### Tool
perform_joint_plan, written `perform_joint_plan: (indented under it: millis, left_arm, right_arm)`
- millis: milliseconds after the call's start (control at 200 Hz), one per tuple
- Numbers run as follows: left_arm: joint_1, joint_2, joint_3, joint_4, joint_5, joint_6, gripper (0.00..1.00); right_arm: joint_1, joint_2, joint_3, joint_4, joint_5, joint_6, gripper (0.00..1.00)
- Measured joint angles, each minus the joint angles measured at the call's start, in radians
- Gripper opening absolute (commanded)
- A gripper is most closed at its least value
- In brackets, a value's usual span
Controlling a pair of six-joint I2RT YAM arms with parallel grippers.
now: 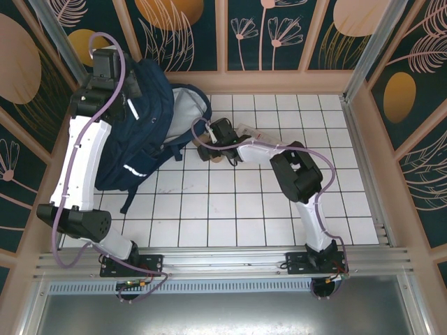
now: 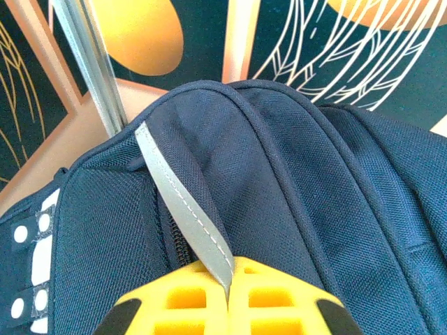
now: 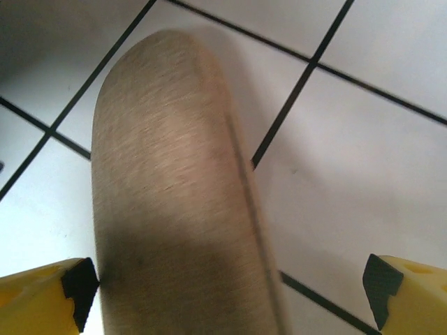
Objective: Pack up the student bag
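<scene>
The tan object is closer to one finger of the right gripper than to the other, so the right gripper will shift sideways as it lowers over the object next, to close across both of its long edges.
The student bag (image 1: 143, 132), a navy-blue backpack, stands at the back left of the tiled table, its main mouth (image 1: 187, 112) gaping to the right and showing grey lining. My left gripper (image 2: 229, 279) is at the bag's top and is shut on a grey reflective strap (image 2: 183, 209) beside the zip. My right gripper (image 1: 222, 139) hovers just right of the bag's mouth, open. A flat tan object with a rounded end (image 3: 174, 209) lies on the tiles between its fingers, close to the left fingertip (image 3: 73, 289) and well apart from the right one.
The white tiled table (image 1: 279, 209) runs to the right and front of the bag. A pale, printed item (image 1: 246, 130) lies just behind my right gripper. Patterned panels and wooden rails wall the table at the back and both sides.
</scene>
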Motion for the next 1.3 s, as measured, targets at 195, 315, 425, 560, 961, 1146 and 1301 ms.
perform_joint_plan:
  millis: [195,315,425,560,961,1146,1301]
  left_arm:
    - [0.001,0.003,-0.071,0.078,-0.039,0.019,0.0]
    - [0.001,0.003,-0.127,0.148,-0.044,0.026,0.0]
    - [0.001,0.003,-0.144,0.172,-0.043,0.029,0.0]
    - [0.001,0.002,-0.144,0.179,-0.039,0.029,0.0]
    - [0.008,0.002,-0.144,0.18,0.101,0.029,0.0]
    - [0.015,0.035,-0.119,0.171,0.29,0.02,0.0]
    - [-0.006,0.154,-0.015,0.144,0.442,0.015,0.0]
  right_arm:
    - [0.011,0.01,-0.01,-0.007,0.003,0.0,0.97]
    - [0.011,0.01,-0.036,-0.006,0.003,0.003,0.88]
    - [0.011,0.01,-0.053,0.016,0.016,0.001,0.76]
    - [0.011,0.006,-0.07,0.039,0.035,0.0,0.62]
    - [0.004,-0.176,-0.327,0.082,0.025,0.084,0.47]
    - [-0.051,-0.379,-0.533,0.08,0.04,0.209,0.45]
    - [-0.107,-0.606,-0.664,0.069,0.091,0.291,0.44]
